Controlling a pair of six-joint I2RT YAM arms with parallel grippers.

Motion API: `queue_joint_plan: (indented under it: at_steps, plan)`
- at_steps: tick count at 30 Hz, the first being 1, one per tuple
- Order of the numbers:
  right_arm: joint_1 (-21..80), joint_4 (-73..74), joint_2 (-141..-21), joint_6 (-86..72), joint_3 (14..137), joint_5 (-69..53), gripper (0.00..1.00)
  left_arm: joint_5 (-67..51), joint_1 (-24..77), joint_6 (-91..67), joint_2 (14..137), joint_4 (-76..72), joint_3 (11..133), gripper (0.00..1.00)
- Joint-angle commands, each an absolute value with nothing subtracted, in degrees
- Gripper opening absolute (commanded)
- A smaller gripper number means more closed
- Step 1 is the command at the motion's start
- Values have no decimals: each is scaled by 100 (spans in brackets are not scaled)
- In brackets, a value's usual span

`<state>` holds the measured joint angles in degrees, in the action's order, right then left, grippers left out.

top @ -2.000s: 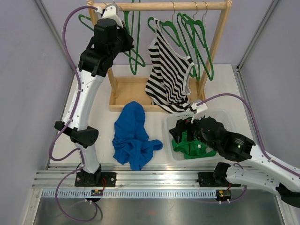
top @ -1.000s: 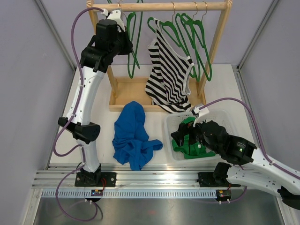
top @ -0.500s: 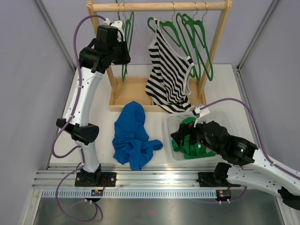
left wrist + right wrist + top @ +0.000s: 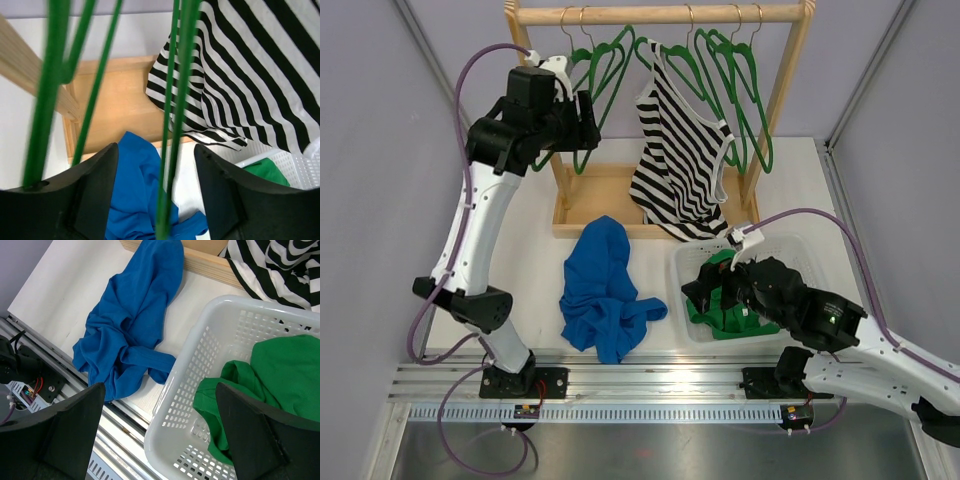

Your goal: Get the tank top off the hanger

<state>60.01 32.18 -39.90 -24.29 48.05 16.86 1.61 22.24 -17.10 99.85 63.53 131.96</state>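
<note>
The blue garment's folds lie outside the basket (image 4: 790, 245), to its left in the top view. My right gripper will sweep across and down onto them.
A black-and-white striped tank top (image 4: 680, 160) hangs on a green hanger (image 4: 655, 50) from the wooden rail (image 4: 660, 14); in the left wrist view the tank top (image 4: 250, 75) fills the upper right. My left gripper (image 4: 588, 125) is up by the empty green hangers (image 4: 600, 75), left of the tank top and apart from it. Its jaws stand open, and thin green hanger wires (image 4: 172, 125) run between them without touching either finger. My right gripper (image 4: 705, 290) hovers open over the white basket (image 4: 790, 245), holding nothing.
A crumpled blue garment (image 4: 605, 290) lies on the table left of the basket. A green garment (image 4: 280, 375) lies inside the basket (image 4: 175, 405). More empty green hangers (image 4: 740, 70) hang right of the tank top. The rack's wooden base (image 4: 590, 195) sits below.
My left gripper has opened and let go of an empty green hanger, which now hangs on the rail. The left arm has drawn back down and left. The right arm has stayed put.
</note>
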Motion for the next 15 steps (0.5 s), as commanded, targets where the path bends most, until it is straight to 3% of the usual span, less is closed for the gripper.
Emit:
queue_joint_plan:
  at_steps: [1,2,3,4,10,15]
  plan:
    - [6029,2752,-4191,-2382,4825,1504,100,35,2232,-1661,9099,5810,12877,68]
    - [6021,2707,-4262,-2356,4816,1451,100,53,2241,-1644,8931,5696,12580,70]
    - [6021,2655,-4324,-2286,4816,1381,99,61,2233,-1626,8790,5661,12447,80]
    - [6029,2524,-4385,-2242,4816,1136,100,70,2241,-1617,8502,5617,12324,99]
    - [6029,1873,-5542,-2039,4965,98,100,245,2250,-1643,7367,5380,10980,99]
    - [6073,1583,-6809,-1969,5335,193,99,1053,2250,-1994,5814,4914,9354,99]
